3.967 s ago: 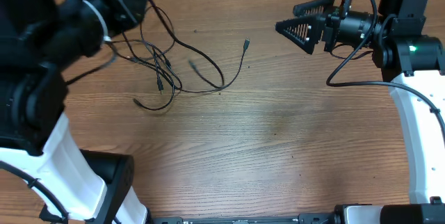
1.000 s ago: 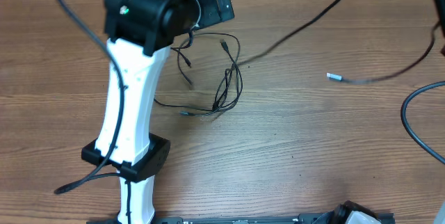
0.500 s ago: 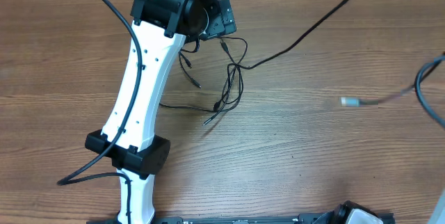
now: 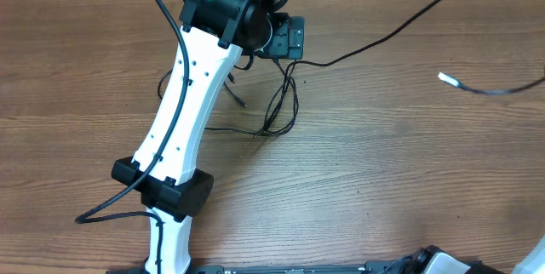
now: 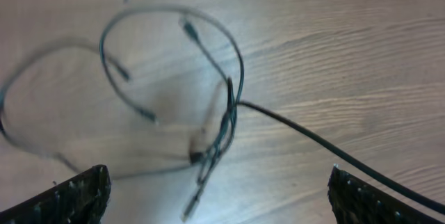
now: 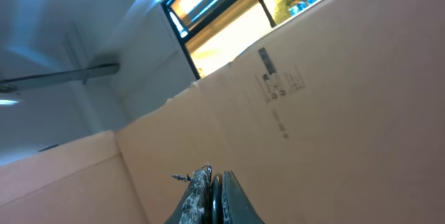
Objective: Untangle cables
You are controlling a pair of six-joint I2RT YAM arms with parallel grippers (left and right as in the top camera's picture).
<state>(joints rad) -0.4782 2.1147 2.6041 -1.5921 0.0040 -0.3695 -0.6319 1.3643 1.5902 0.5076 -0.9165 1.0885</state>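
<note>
The left gripper turns and lowers to the right in the overhead view next, onto the cable beside the loops, since that cable leaves the tangle taut.
The cables point(image 4: 278, 108) lie in a small black tangle on the wooden table, with loose loops and small plugs showing in the left wrist view point(image 5: 224, 130). One cable point(image 4: 383, 31) runs taut from the tangle up to the far right and out of the overhead view. A silver-tipped end point(image 4: 444, 77) hangs blurred at the right. My left gripper point(image 4: 294, 37) hovers just behind the tangle, wide open point(image 5: 222, 203), holding nothing. My right gripper point(image 6: 214, 177) points up at a cardboard wall, out of the overhead view, shut with a thin black cable pinched between its fingers.
My left arm's white link point(image 4: 183, 112) crosses the table's left half from its base point(image 4: 166, 193), with a thick black arm wire point(image 4: 111, 210) looping beside it. A cardboard wall point(image 6: 334, 99) fills the right wrist view.
My left gripper has swung right, to just above the tangle. The taut cable and the silver-tipped end have shifted up and to the right, and the tangle has drawn in.
</note>
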